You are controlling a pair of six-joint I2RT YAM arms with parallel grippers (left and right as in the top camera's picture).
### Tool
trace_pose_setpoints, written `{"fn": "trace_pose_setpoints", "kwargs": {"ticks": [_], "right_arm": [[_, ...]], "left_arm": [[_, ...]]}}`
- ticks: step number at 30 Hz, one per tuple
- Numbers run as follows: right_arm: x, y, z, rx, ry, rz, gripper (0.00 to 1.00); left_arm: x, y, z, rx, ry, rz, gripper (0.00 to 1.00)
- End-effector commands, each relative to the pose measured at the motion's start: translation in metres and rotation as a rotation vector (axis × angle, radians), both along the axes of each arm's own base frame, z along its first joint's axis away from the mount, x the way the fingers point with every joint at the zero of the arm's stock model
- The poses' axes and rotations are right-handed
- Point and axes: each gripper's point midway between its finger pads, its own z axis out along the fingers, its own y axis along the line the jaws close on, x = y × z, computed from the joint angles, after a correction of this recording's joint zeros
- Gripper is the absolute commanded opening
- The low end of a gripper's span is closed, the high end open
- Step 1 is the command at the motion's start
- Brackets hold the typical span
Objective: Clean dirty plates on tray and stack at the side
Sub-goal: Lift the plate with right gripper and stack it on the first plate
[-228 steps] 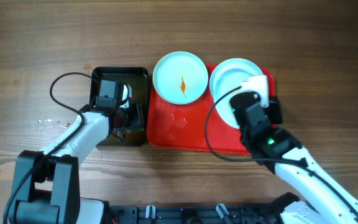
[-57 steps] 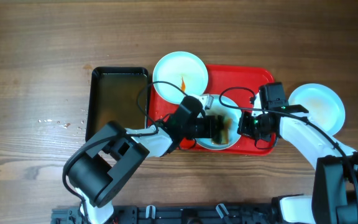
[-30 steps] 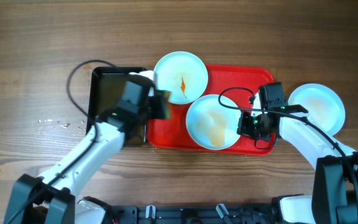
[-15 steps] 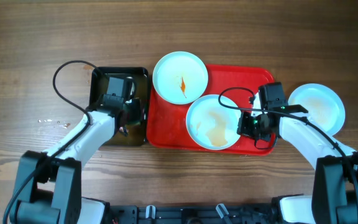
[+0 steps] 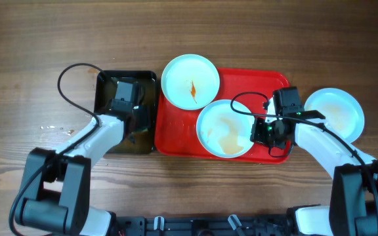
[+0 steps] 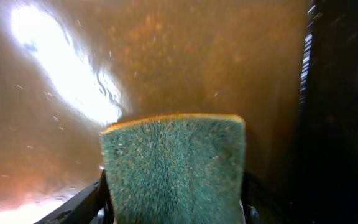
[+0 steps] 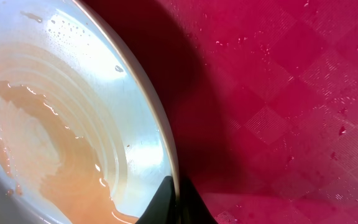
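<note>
The right gripper moves up, to the right in the overhead view, then down to release onto the first plate (image 5: 334,110) next, since that plate sits beside the tray (image 5: 179,134).
Three pale plates show in the overhead view. One plate (image 5: 189,80) with an orange-red streak lies half on the red tray's (image 5: 179,134) back left corner. A second plate (image 5: 224,128), smeared with pale orange liquid, lies on the tray; my right gripper (image 5: 257,133) is shut on its right rim (image 7: 166,149). A third plate (image 5: 334,114) sits on the table right of the tray. My left gripper (image 5: 131,121) is inside the black basin (image 5: 104,88), open around the green sponge (image 6: 174,168) over brown water.
The tray floor (image 7: 278,93) is wet with droplets. The basin's dark right wall (image 6: 340,112) stands close beside the sponge. Cables loop above both arms. Bare wooden table (image 5: 31,65) lies left of the basin and behind it.
My left arm carried the sponge from the middle plate back left into the basin. The middle plate now shows a thin orange smear. My right gripper has kept its hold on the rim.
</note>
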Motion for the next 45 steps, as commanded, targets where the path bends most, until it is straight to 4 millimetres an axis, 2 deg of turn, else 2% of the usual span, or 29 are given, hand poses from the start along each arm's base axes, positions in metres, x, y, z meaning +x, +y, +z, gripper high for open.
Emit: {"fn": "trace_pose_setpoints", "kwargs": {"ticks": [1, 2, 4, 7, 9, 10, 11, 14, 15, 17, 18, 20, 22, 23, 24, 25, 27, 30, 32, 36, 39, 42, 45], "right_arm": [[-0.005, -0.005, -0.004, -0.036, 0.009, 0.018, 0.04], [-0.005, -0.005, -0.004, -0.032, 0.009, 0.018, 0.04], [-0.005, -0.005, -0.004, -0.032, 0.009, 0.018, 0.04], [-0.006, -0.005, -0.004, -0.032, 0.011, 0.019, 0.04], [-0.006, -0.005, -0.004, -0.032, 0.011, 0.019, 0.04], [-0.006, -0.005, -0.004, -0.032, 0.011, 0.018, 0.04], [-0.005, -0.005, -0.004, -0.032, 0.009, 0.019, 0.04], [-0.005, -0.005, -0.004, -0.032, 0.008, 0.018, 0.06], [-0.004, -0.004, -0.004, -0.031, 0.005, 0.018, 0.12], [-0.003, -0.004, -0.004, -0.031, 0.001, 0.017, 0.14], [-0.002, -0.004, -0.003, -0.031, -0.004, 0.017, 0.14], [0.001, -0.004, -0.003, -0.029, -0.016, 0.016, 0.13], [0.002, -0.004, -0.003, -0.028, -0.021, 0.01, 0.12], [0.004, -0.004, -0.002, -0.027, -0.026, 0.011, 0.08], [0.004, -0.003, -0.002, -0.026, -0.03, 0.011, 0.06], [0.006, -0.003, -0.002, -0.025, -0.04, 0.028, 0.04], [0.007, -0.003, 0.0, -0.028, -0.053, 0.053, 0.04], [0.011, -0.002, 0.015, -0.031, -0.111, 0.083, 0.04], [0.02, -0.005, 0.04, -0.048, -0.21, 0.076, 0.04], [0.034, -0.024, 0.091, -0.157, -0.428, 0.059, 0.04], [0.036, -0.04, 0.117, -0.261, -0.535, 0.074, 0.04], [0.037, -0.071, 0.127, -0.446, -0.564, 0.026, 0.04], [0.038, -0.078, 0.13, -0.514, -0.57, 0.012, 0.04]], "left_arm": [[-0.006, 0.007, -0.018, 0.026, 0.045, 0.012, 0.57], [-0.005, 0.006, -0.018, 0.026, 0.043, 0.012, 0.51], [0.002, 0.005, -0.015, 0.019, 0.011, 0.012, 0.06], [0.013, 0.002, -0.01, 0.007, -0.036, 0.012, 0.04], [0.011, 0.003, -0.009, 0.008, -0.031, 0.012, 0.06], [0.007, 0.003, -0.012, 0.01, -0.011, 0.011, 0.34], [-0.001, 0.003, -0.015, 0.01, 0.025, 0.007, 0.53], [-0.044, -0.013, -0.028, -0.094, 0.216, -0.041, 0.57], [-0.049, -0.02, -0.028, -0.132, 0.239, -0.053, 0.57], [-0.047, -0.021, -0.028, -0.136, 0.233, -0.055, 0.5], [-0.044, -0.022, -0.027, -0.139, 0.221, -0.056, 0.4], [-0.038, -0.023, -0.025, -0.145, 0.194, -0.059, 0.04], [-0.037, -0.024, -0.025, -0.146, 0.189, -0.059, 0.04], [-0.037, -0.023, -0.025, -0.146, 0.191, -0.059, 0.05], [-0.039, -0.023, -0.025, -0.145, 0.197, -0.058, 0.34], [-0.04, -0.023, -0.026, -0.143, 0.202, -0.058, 0.53], [-0.042, -0.022, -0.026, -0.142, 0.209, -0.057, 0.55], [-0.042, -0.022, -0.026, -0.141, 0.212, -0.057, 0.58], [-0.042, -0.022, -0.026, -0.141, 0.212, -0.057, 0.6], [-0.041, -0.022, -0.026, -0.142, 0.207, -0.058, 0.64], [-0.033, -0.024, -0.024, -0.149, 0.174, -0.061, 0.68], [-0.026, -0.026, -0.022, -0.155, 0.144, -0.063, 0.67], [-0.021, -0.027, -0.02, -0.159, 0.124, -0.065, 0.67]]}}
